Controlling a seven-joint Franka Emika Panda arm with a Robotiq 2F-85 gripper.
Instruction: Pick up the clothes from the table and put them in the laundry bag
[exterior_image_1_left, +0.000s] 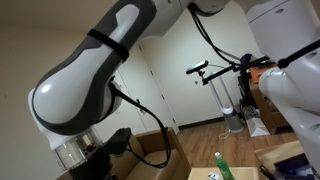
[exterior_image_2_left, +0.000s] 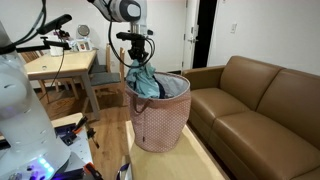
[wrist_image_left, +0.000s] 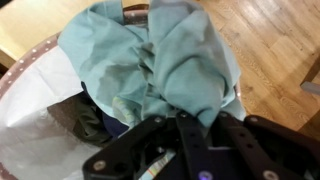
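The gripper needs to move down past the bag's rim into the pink laundry bag's opening (exterior_image_2_left: 168, 87) (wrist_image_left: 84, 122) and let go of the teal garment there, because the garment's upper folds are still bunched above the bag's rim.
My gripper (exterior_image_2_left: 137, 62) hangs over the pink laundry bag (exterior_image_2_left: 160, 122) in an exterior view and is shut on a teal garment (exterior_image_2_left: 145, 82) that drapes down into the bag's mouth. In the wrist view the teal garment (wrist_image_left: 165, 60) bunches between the black fingers (wrist_image_left: 190, 120), with the bag's white-lined rim (wrist_image_left: 40, 95) and dark clothes (wrist_image_left: 95, 118) below it. In an exterior view the arm (exterior_image_1_left: 90, 85) blocks most of the scene; bag and garment are hidden there.
A brown sofa (exterior_image_2_left: 255, 100) stands beside the bag. A wooden table (exterior_image_2_left: 60, 65) with chairs is behind it. A camera stand (exterior_image_2_left: 50, 30) is at the near side. The floor is wood (wrist_image_left: 280, 40).
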